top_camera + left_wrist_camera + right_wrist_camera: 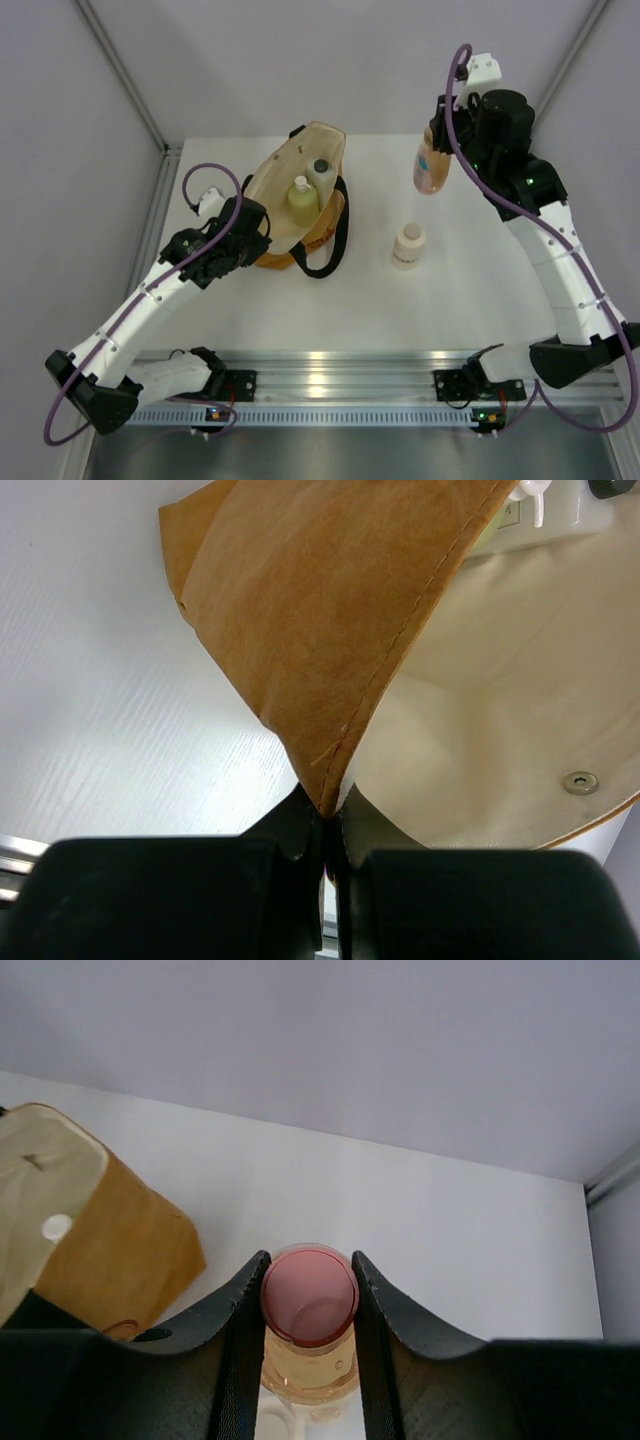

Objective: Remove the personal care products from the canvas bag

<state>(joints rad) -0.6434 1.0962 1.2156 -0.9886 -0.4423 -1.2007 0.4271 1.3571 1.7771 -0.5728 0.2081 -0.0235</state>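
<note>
The orange-pink bottle (pixel 431 166) still hangs in the air. My right gripper will next bring it down onto the bare tabletop beside the squat white jar (pixel 408 245) and let it go.
The canvas bag (pixel 285 215) stands open at the table's middle left, black straps hanging on its right side. Inside it show the pale yellow-green bottle (pixel 302 199) and the white bottle with a dark cap (pixel 320 172). My left gripper (pixel 258 228) is shut on the bag's near-left rim (pixel 325 790). My right gripper (pixel 308 1305) is shut on the orange-pink bottle (pixel 431 166), holding it in the air at the back right; its pink cap (pixel 309 1295) sits between the fingers. The squat white jar (pixel 408 245) stands on the table right of the bag.
The white table (pixel 470 300) has a metal rail along its near edge (pixel 320 372). Grey walls and frame posts (pixel 125 75) close in the back and sides. The bag's corner also shows at left in the right wrist view (pixel 90 1230).
</note>
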